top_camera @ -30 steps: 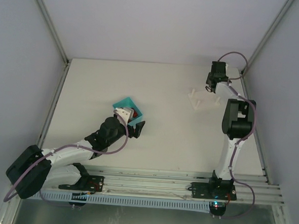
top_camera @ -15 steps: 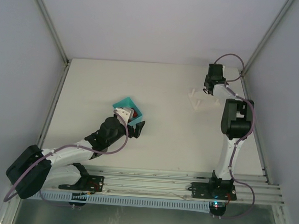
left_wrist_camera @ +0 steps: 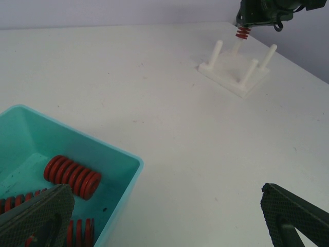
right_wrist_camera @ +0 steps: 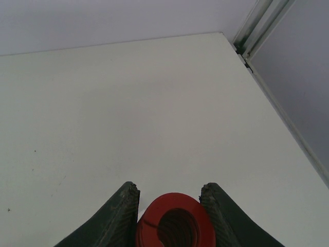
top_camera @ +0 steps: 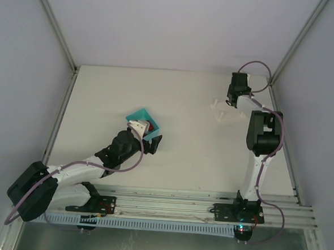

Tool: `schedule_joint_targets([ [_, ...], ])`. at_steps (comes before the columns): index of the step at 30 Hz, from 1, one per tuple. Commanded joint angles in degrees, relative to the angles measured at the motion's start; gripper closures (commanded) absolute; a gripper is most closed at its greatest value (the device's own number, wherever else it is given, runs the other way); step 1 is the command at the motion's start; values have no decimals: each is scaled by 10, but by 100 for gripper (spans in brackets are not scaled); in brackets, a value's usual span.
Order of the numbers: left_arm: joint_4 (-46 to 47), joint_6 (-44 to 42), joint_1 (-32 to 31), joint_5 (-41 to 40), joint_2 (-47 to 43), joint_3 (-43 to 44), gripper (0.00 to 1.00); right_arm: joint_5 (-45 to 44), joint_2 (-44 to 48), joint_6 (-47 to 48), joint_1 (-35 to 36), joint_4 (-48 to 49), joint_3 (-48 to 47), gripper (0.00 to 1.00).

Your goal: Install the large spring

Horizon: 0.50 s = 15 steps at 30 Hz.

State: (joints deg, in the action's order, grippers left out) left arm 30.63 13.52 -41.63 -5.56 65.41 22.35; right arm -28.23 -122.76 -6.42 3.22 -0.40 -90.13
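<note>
My left gripper rises next, swings over the teal bin (left_wrist_camera: 125,156) and lowers onto the large red spring (left_wrist_camera: 72,177), which lies clear of the other springs.
My right gripper (right_wrist_camera: 171,195) is shut on a red coil spring (right_wrist_camera: 175,225), seen end-on between its two dark fingers. In the left wrist view that spring (left_wrist_camera: 242,32) hangs just above the far peg of the white peg stand (left_wrist_camera: 236,69). From above, the right gripper (top_camera: 232,99) is over the stand's (top_camera: 223,111) far right side. My left gripper (left_wrist_camera: 164,226) is open and empty beside the teal bin (left_wrist_camera: 125,156). A large red spring (left_wrist_camera: 72,176) lies in the bin with other red springs.
The teal bin (top_camera: 140,115) sits left of centre with my left gripper (top_camera: 150,142) at its near right corner. The enclosure's back wall and right frame post (right_wrist_camera: 259,23) stand close behind the right gripper.
My right gripper has shifted slightly left and away from the back wall with the spring, over the stand. The left arm has not moved.
</note>
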Motion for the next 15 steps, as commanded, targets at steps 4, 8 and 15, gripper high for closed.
schedule_joint_targets([
  [4,4,-2,-1,-4,6,21,1,-2,35,-8,3,-17,12,54],
  [8,2,-4,0,-10,5,22,1,2,71,-15,2,-40,16,42],
  [15,-33,-12,0,-39,-18,34,1,86,185,-108,5,-192,15,26],
])
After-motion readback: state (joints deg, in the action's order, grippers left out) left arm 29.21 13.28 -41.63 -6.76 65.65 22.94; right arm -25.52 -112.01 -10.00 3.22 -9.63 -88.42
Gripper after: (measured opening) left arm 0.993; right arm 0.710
